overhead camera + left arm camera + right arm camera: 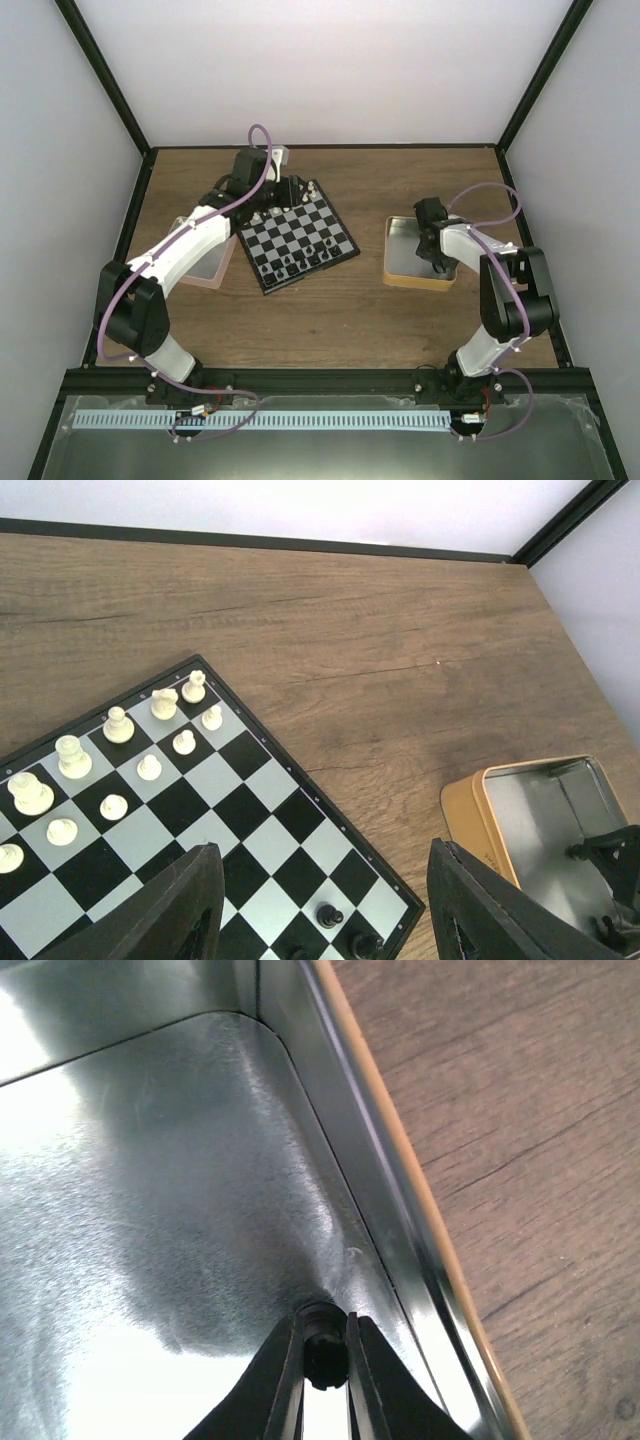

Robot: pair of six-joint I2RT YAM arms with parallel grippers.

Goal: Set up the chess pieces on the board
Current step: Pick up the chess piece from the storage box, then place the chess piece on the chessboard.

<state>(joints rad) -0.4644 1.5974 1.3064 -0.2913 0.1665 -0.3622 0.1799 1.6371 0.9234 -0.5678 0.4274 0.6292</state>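
My right gripper will next go up, then left in the top view, and down to release on the board's corner square by the tin (pixel 347 248), because that square is free.
The board (pixel 298 240) lies tilted left of centre, with white pieces (pixel 275 212) along its far side and black pieces (pixel 300 262) along its near side. In the left wrist view the white pieces (pixel 118 725) stand in two rows on the board (pixel 265 810), and black pieces (pixel 328 915) stand near its corner. My left gripper (pixel 322 920) is open and empty above the board. My right gripper (pixel 325 1352) is down inside the metal tin (pixel 330 1150), shut on a black chess piece (pixel 322 1340) close to the tin's wall.
The orange-rimmed tin (pixel 420 255) sits right of the board and also shows in the left wrist view (pixel 535 815). A second tin (pixel 205 262) lies left of the board under my left arm. Black frame posts and white walls bound the table.
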